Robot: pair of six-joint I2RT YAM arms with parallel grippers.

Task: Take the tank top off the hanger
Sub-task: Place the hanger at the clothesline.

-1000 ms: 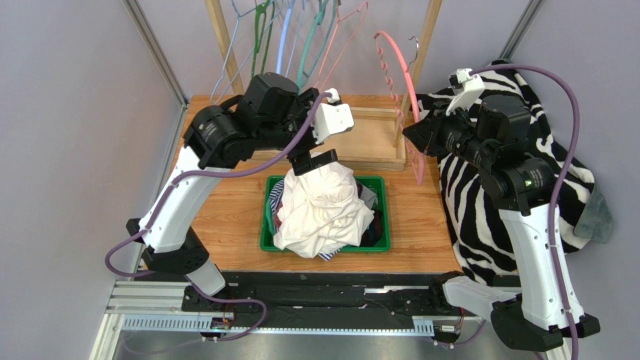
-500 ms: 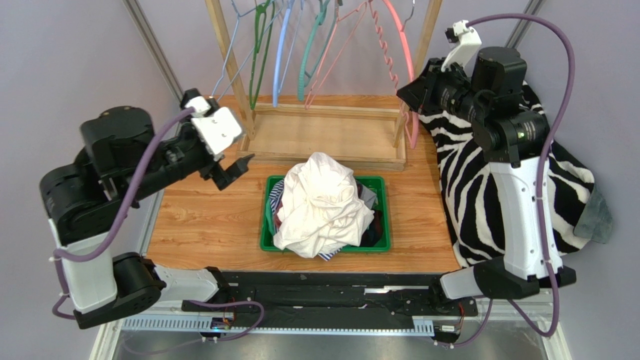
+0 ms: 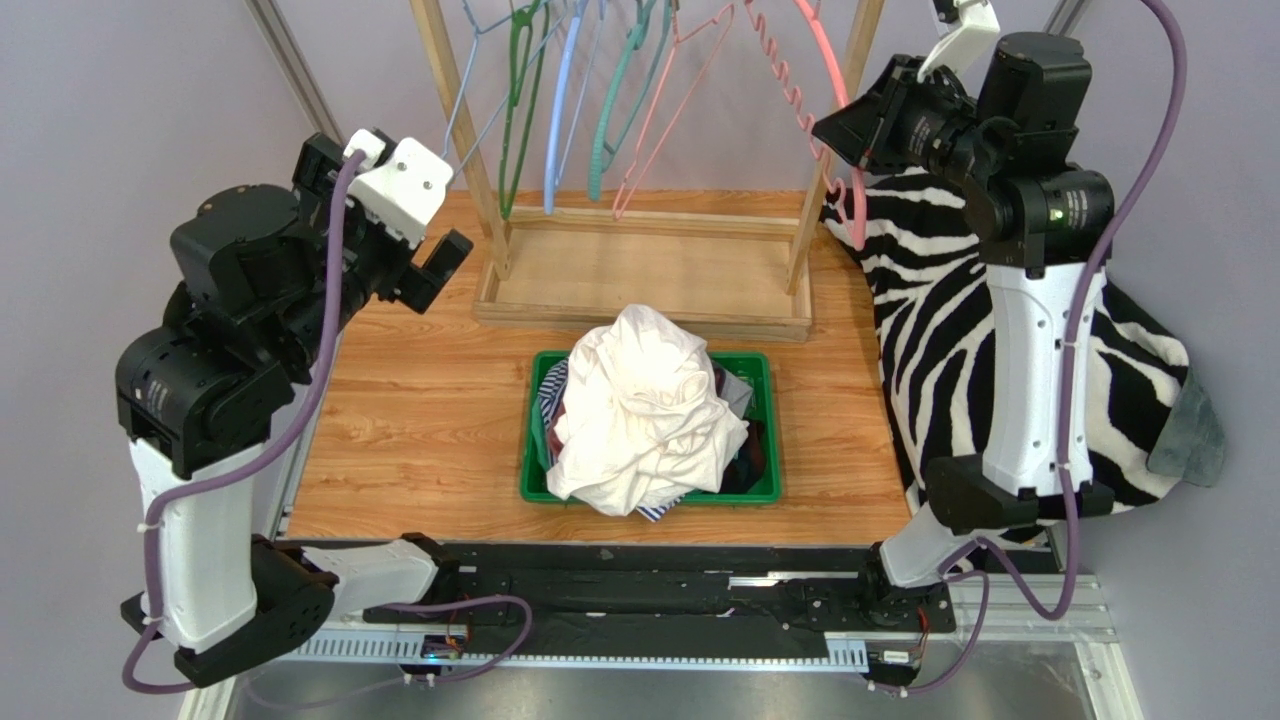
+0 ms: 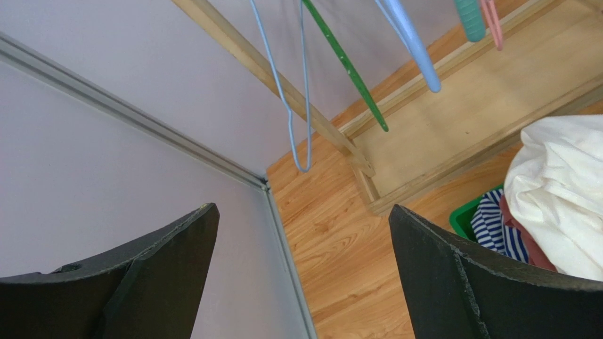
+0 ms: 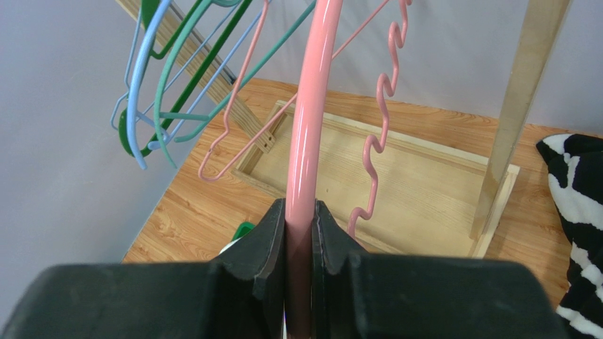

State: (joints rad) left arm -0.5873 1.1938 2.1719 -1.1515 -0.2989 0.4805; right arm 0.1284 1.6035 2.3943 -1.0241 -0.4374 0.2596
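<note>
I should move the pink hanger [image 5: 309, 106] outward and down onto the clothesline with my right gripper next and then open it, because the tank top is in the basket [image 3: 759, 368].
A crumpled white tank top [image 3: 646, 405] lies heaped on clothes in the green basket [image 3: 759, 368] and shows at the right edge of the left wrist view [image 4: 559, 183]. It is off the pink hanger [image 5: 309, 106]. My right gripper [image 5: 299, 212] is shut on that hanger's thick pink arm and holds it bare, high at the rack's right post [image 3: 845, 138]. My left gripper [image 3: 428, 270] is raised over the table's far left corner with its jaws wide open and nothing between them [image 4: 303, 212].
A wooden rack with a tray base [image 3: 646, 285] stands behind the basket and carries several coloured hangers [image 3: 564, 90]. A zebra-print cloth [image 3: 947, 345] covers the table's right side. Grey walls with a metal frame post [image 4: 283, 233] close in on the left.
My left arm drew back from above the basket to the far left corner, open throughout. My right arm lifted the pink hanger up and back towards the rack's top.
</note>
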